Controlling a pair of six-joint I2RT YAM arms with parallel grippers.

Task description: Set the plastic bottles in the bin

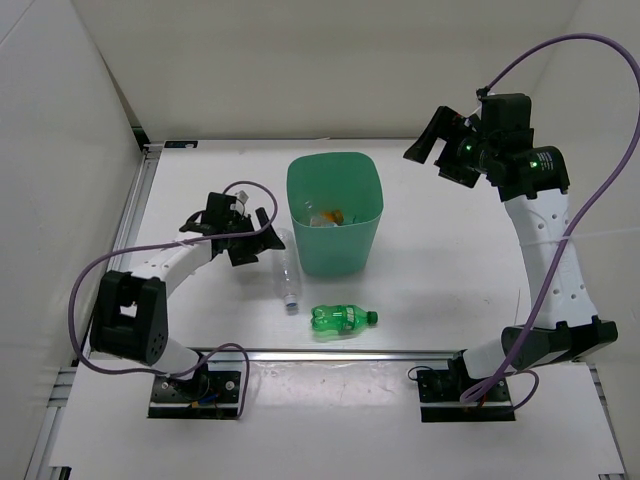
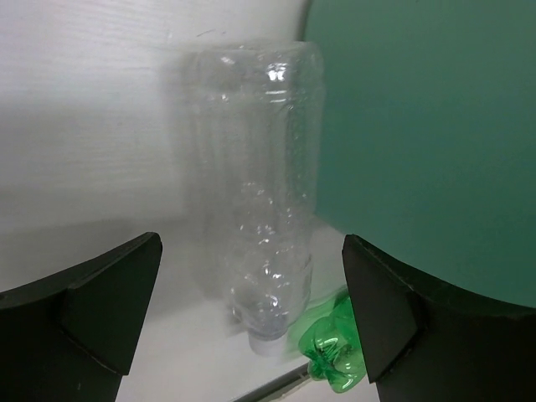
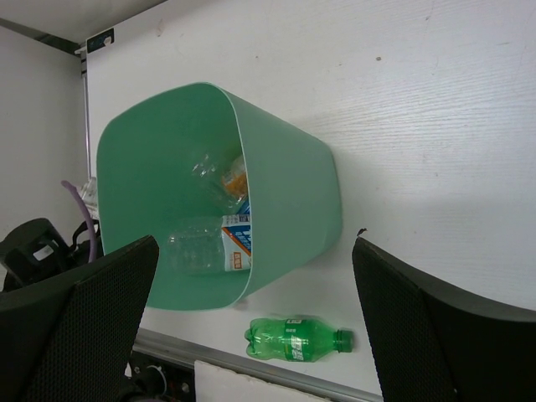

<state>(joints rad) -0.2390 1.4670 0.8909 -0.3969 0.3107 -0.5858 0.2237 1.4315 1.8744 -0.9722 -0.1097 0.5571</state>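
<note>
I need to lower my left gripper next and shift it toward the right in the top view onto the clear bottle's body, because the bottle's body is below it on that side.
The mint-green bin stands mid-table and holds several bottles: a clear one, one with a blue label and an orange one. A clear bottle with a white cap lies on the table just left of the bin; it also shows in the left wrist view. A green soda bottle lies in front of the bin, cap to the right, and shows in the right wrist view. My left gripper is open and empty, just left of the clear bottle. My right gripper is open and empty, raised to the right of the bin.
White walls enclose the table at left, back and right. A metal rail runs along the near edge just in front of the green bottle. The left arm's purple cable loops beside the left arm.
</note>
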